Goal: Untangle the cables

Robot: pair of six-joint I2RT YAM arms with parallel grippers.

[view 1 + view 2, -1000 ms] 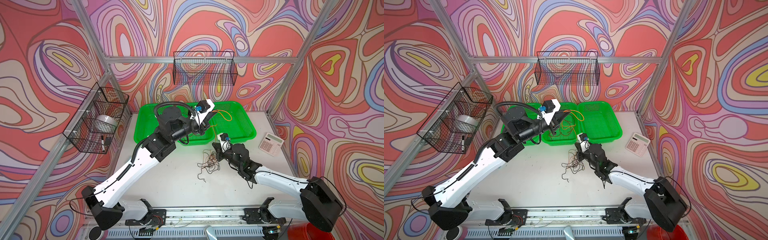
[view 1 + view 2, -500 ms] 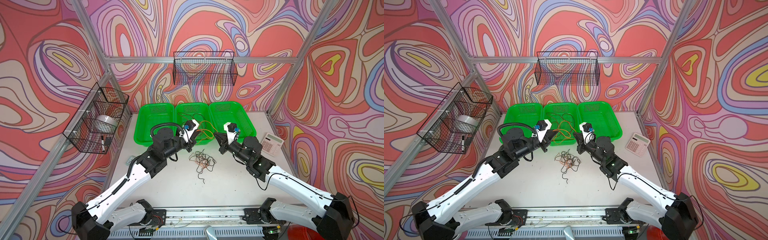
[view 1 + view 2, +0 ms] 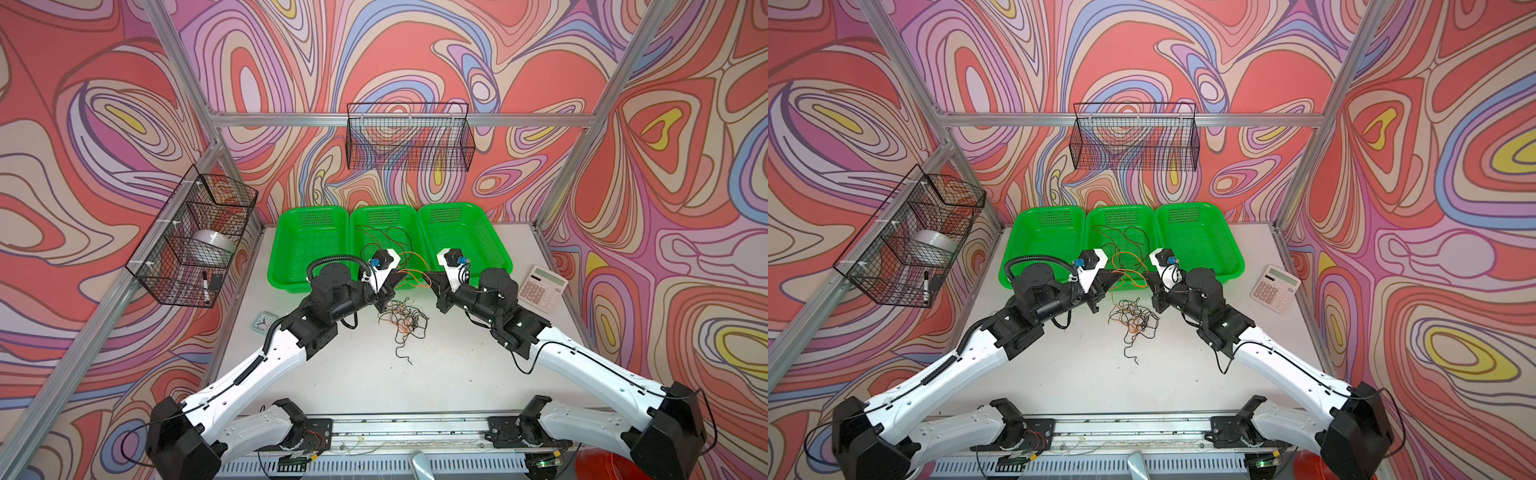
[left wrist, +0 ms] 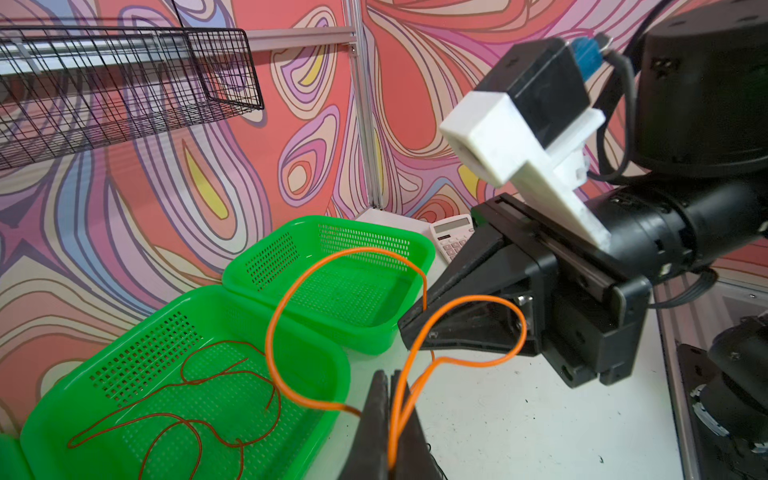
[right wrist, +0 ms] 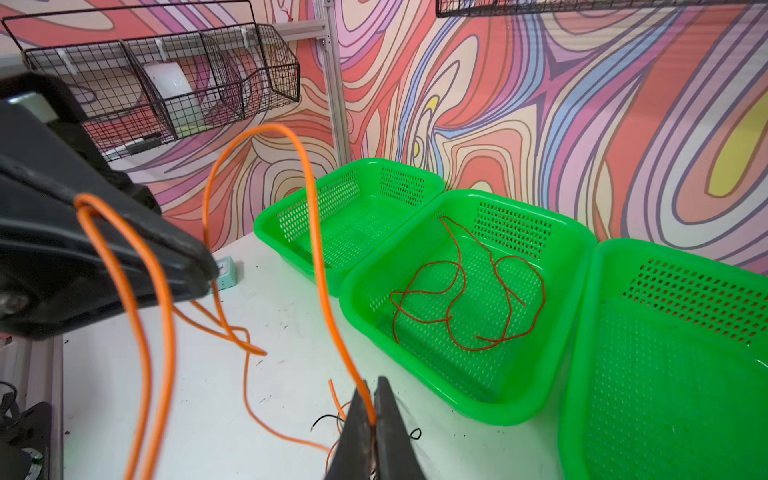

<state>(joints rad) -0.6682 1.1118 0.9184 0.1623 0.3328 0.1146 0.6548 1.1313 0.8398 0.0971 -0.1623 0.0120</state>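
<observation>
My left gripper swings outward and across to the outer basket nearest the clock next and releases the orange loop over it, because that basket stands empty.
A thin orange cable [image 3: 409, 266] [image 3: 1126, 266] arcs in the air between my two grippers, just in front of the green baskets. My left gripper [image 3: 395, 281] [image 3: 1115, 279] [image 4: 390, 374] is shut on a doubled loop of the orange cable [image 4: 357, 249]. My right gripper [image 3: 429, 277] [image 3: 1147, 277] [image 5: 371, 382] is shut on another stretch of the orange cable [image 5: 314, 232]. Below them a tangle of orange, dark and black cables [image 3: 403, 318] [image 3: 1133, 316] lies on the white table. A dark red cable [image 3: 384, 235] [image 3: 1121, 237] [image 5: 457, 291] lies loose in the middle basket.
Three green baskets [image 3: 380, 207] stand side by side at the back of the table; the outer two hold nothing. A calculator [image 3: 542, 286] lies at the right, a small clock [image 3: 263, 322] at the left. Wire baskets [image 3: 195, 237] [image 3: 409, 137] hang on the left and back walls.
My left gripper came down and back from above the baskets to just over the tangle. My right gripper lifted off the tangle, and the orange cable now hangs between them.
</observation>
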